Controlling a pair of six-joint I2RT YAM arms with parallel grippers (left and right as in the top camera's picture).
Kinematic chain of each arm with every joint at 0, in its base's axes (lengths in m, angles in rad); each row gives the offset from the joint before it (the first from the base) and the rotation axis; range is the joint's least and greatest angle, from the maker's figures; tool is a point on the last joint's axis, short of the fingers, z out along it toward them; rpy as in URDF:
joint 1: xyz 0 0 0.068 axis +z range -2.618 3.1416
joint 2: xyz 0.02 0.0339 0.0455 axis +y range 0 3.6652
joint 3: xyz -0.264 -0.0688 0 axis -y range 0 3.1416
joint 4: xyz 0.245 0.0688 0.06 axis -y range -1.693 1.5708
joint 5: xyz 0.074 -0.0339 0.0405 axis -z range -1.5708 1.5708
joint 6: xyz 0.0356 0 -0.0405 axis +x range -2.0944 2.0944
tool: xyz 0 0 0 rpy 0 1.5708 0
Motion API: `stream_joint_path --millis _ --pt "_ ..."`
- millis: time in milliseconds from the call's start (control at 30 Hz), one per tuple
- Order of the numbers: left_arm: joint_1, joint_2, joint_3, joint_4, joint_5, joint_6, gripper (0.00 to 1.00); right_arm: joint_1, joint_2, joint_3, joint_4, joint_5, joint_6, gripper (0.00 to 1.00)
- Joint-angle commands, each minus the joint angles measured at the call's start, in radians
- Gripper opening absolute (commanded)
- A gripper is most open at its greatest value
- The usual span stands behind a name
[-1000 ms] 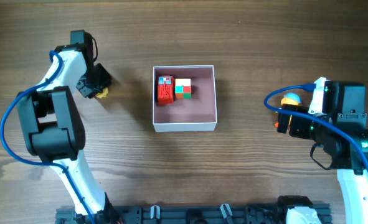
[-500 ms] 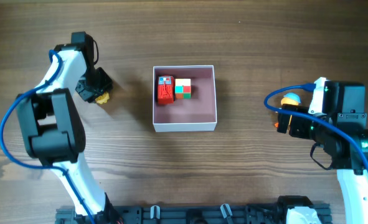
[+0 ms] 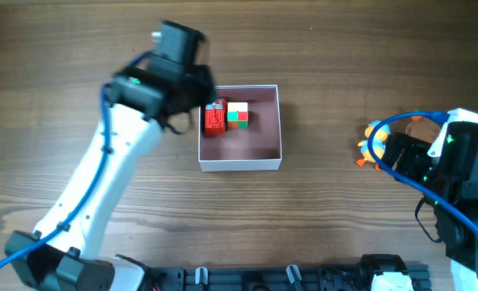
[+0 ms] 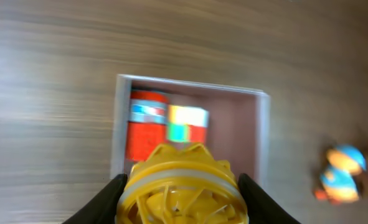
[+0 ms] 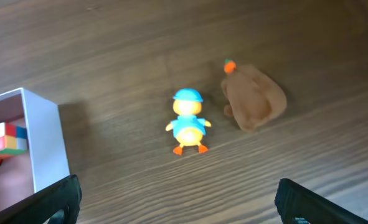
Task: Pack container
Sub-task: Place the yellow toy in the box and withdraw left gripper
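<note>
The toy in my left gripper will next go right in the overhead view and down, and I will release it past the cube, where the container's bottom is free.
The container (image 3: 255, 144) is a white-walled box with a dusty-pink inside, mid-table. It holds a red toy car (image 3: 214, 118) and a multicoloured cube (image 3: 239, 115) in its far left part. My left gripper (image 3: 192, 95) hovers over the container's left wall, shut on a yellow ribbed toy (image 4: 182, 186). The left wrist view shows the container (image 4: 233, 143) below it, with the red toy car (image 4: 146, 124) and cube (image 4: 187, 124). My right gripper (image 5: 184, 211) is open and empty, short of a small blue-and-yellow duck (image 5: 187, 127) and a brown soft toy (image 5: 253, 96).
The duck (image 3: 374, 133) and the brown toy (image 3: 420, 125) lie on the wooden table right of the container, by the right arm (image 3: 457, 162). The container's right wall (image 5: 43, 137) shows at the left edge of the right wrist view.
My left arm has swung from the far left of the table to the container's left wall, carrying the yellow toy. My right arm has drawn back, uncovering the duck and brown toy.
</note>
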State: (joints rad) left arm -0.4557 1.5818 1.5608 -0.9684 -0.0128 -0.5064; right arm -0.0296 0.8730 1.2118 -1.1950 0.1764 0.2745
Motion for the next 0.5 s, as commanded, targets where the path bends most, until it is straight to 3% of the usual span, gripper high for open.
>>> stream_joint_path --millis 0,467 --pt "-0.119 0.049 0.006 0.061 -0.001 0.002 0.04 -0.012 0.000 0.011 -0.011 0.034 0.043 1.00" --pt "-0.171 0.398 0.005 0.245 0.018 0.002 0.05 -0.012 0.000 0.011 -0.037 0.034 0.016 1.00"
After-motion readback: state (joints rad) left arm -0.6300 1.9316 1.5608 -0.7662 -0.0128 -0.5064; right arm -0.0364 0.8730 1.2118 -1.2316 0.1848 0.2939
